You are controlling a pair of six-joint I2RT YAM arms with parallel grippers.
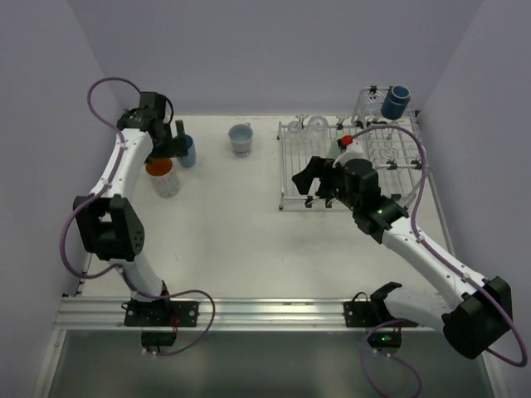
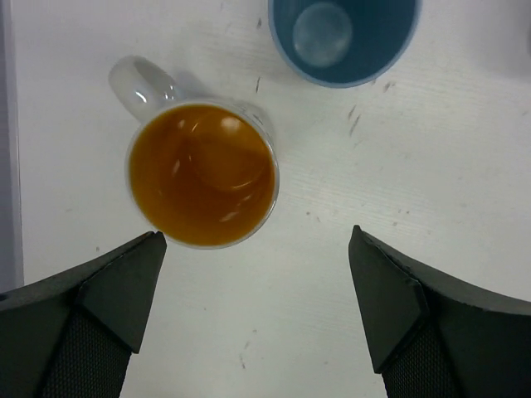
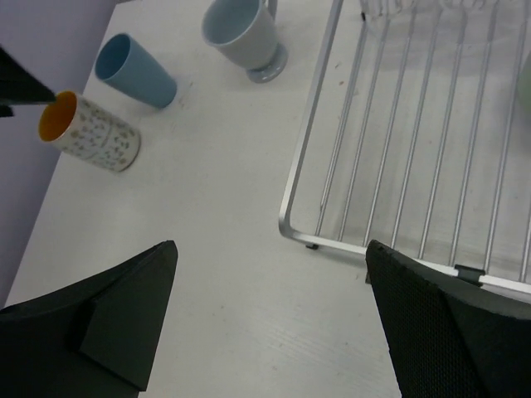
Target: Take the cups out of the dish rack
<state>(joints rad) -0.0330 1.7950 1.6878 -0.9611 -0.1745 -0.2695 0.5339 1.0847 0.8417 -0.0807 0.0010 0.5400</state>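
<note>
The pale green tumbler still stands in the rack, so the robot's right gripper will next move outward over the rack [image 1: 377, 157], tilt to point down and lower onto the pale green tumbler's base [image 1: 335, 150].
The silver wire dish rack [image 1: 377, 157] stands at the right; its grid also shows in the right wrist view [image 3: 415, 124]. Two clear glasses [image 1: 307, 126] stand at its back left. A dark navy mug [image 1: 396, 101] sits in the raised basket. On the table stand an orange-tinted dotted cup [image 1: 161, 172], a light blue tumbler [image 1: 188, 151] and a whitish mug [image 1: 241, 139]. My left gripper [image 2: 257, 240] is open and empty above the orange cup [image 2: 202, 174], beside the blue tumbler [image 2: 344, 37]. My right gripper [image 3: 271, 249] is open and empty over the rack's front left corner.
The right wrist view shows the orange cup [image 3: 91, 133], the blue tumbler [image 3: 137, 70] and the whitish mug [image 3: 245, 33] on the table left of the rack. Lilac walls close in the left, back and right sides. A metal rail [image 1: 265, 313] runs along the near edge.
</note>
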